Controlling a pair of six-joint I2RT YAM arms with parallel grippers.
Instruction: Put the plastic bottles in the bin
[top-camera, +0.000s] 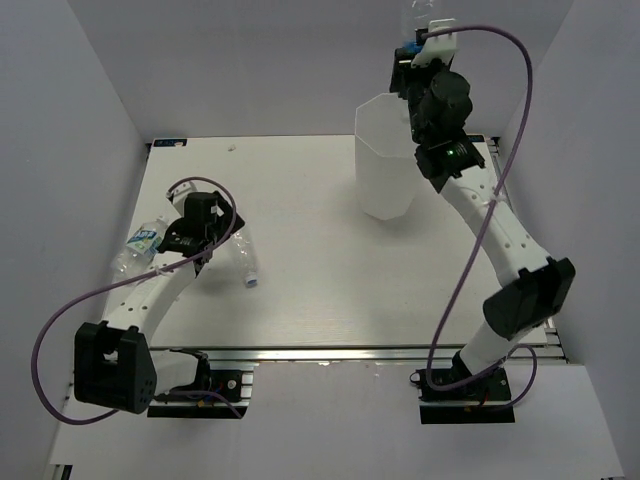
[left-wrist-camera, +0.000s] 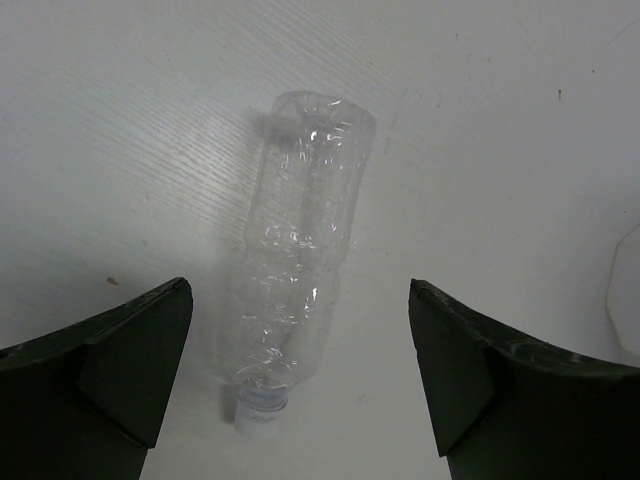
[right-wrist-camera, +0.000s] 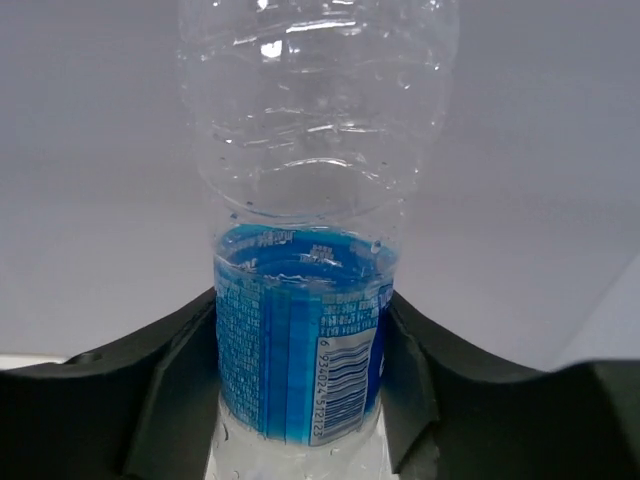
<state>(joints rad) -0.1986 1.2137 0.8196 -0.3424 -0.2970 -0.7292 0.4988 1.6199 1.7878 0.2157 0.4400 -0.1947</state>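
Observation:
The unlabelled bottle's middle (top-camera: 243, 246) (left-wrist-camera: 294, 255) lies flat below the spread fingers, so my left gripper lowers onto it next, drifting to the right in the top view.
My right gripper (top-camera: 412, 52) is raised high above the back right rim of the bin (top-camera: 385, 160), a tall white translucent wastebasket. It is shut on a clear plastic bottle (right-wrist-camera: 300, 370) with a blue label, and both pads (right-wrist-camera: 405, 360) press the label band. The bottle's clear body (top-camera: 418, 15) sticks out past the fingers. My left gripper (left-wrist-camera: 300, 292) hangs open just above the table, straddling an unlabelled clear bottle (left-wrist-camera: 300, 240) that lies flat with its cap (left-wrist-camera: 262, 412) towards the wrist. This bottle (top-camera: 246, 262) lies under the left gripper (top-camera: 212, 250).
Another bottle with a blue label (top-camera: 140, 243) lies on the table left of the left wrist, near the left wall. White walls close in the table (top-camera: 300, 300) on the left, back and right. The purple cables loop beside both arms.

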